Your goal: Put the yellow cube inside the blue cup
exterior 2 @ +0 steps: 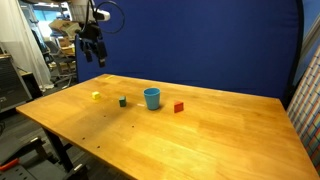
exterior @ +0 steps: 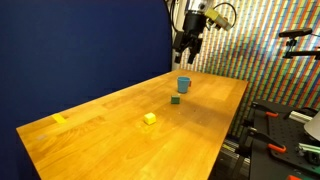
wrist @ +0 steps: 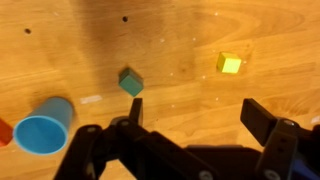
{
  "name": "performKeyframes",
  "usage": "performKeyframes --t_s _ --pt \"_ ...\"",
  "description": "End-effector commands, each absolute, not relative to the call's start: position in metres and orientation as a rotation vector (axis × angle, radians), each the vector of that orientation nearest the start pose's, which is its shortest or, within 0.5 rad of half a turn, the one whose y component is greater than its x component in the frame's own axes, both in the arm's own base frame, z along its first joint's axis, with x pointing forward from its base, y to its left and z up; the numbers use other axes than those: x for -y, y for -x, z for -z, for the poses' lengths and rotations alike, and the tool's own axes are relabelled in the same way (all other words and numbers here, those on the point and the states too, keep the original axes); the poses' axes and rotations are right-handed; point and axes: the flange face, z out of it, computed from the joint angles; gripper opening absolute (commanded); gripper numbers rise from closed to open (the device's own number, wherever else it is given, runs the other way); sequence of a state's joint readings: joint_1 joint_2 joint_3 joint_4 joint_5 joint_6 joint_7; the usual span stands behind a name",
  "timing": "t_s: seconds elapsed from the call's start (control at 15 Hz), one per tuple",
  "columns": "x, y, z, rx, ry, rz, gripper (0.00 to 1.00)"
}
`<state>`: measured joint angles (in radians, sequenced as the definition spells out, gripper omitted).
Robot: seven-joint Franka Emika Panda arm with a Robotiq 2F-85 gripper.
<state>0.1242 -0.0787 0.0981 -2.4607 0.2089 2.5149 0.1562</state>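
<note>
I should next move my open gripper sideways and down around the yellow cube (exterior: pixel 149 118) (wrist: pixel 229 63), because it is below my gripper and to the right in the wrist view.
The yellow cube (exterior: pixel 149 118) sits on the wooden table; it also shows in an exterior view (exterior 2: pixel 96 96) and in the wrist view (wrist: pixel 230 64). The blue cup (exterior: pixel 183 85) stands upright and empty near the table's far part, seen in both exterior views (exterior 2: pixel 152 97) and at the lower left of the wrist view (wrist: pixel 45 125). My gripper (exterior: pixel 190 42) hangs high above the table, open and empty, in both exterior views (exterior 2: pixel 93 50). In the wrist view its fingers (wrist: pixel 200 115) are spread wide, with the yellow cube beyond them.
A small dark green cube (exterior: pixel 175 99) lies between cup and yellow cube (exterior 2: pixel 123 101) (wrist: pixel 131 81). A red wedge (exterior 2: pixel 179 107) sits on the cup's other side (wrist: pixel 3 130). A flat yellow piece (exterior: pixel 59 119) lies near a table corner. The wooden table (exterior: pixel 120 140) has open edges.
</note>
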Motion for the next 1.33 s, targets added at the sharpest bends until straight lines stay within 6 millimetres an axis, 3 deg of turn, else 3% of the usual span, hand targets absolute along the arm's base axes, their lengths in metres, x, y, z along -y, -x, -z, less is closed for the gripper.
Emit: performKeyframes --t_s 0.0,0.2,0.4,0.93,1.0,1.07,1.27 --pt "-0.160 -0.502 -0.278 -0.013 2.924 0.096 1.00" --pt "-0.200 -0.513 -0.236 0.090 2.946 0.034 1.00" --pt "-0.227 -0.522 -0.206 0.195 2.986 0.019 1.00" --pt "-0.258 -0.543 -0.162 0.333 3.035 0.016 1.00" --pt "-0.260 -0.545 -0.158 0.354 3.048 0.021 0.75" --pt "-0.261 -0.546 -0.154 0.370 3.065 0.031 0.74" --pt "-0.264 -0.550 -0.146 0.386 3.086 0.038 0.49"
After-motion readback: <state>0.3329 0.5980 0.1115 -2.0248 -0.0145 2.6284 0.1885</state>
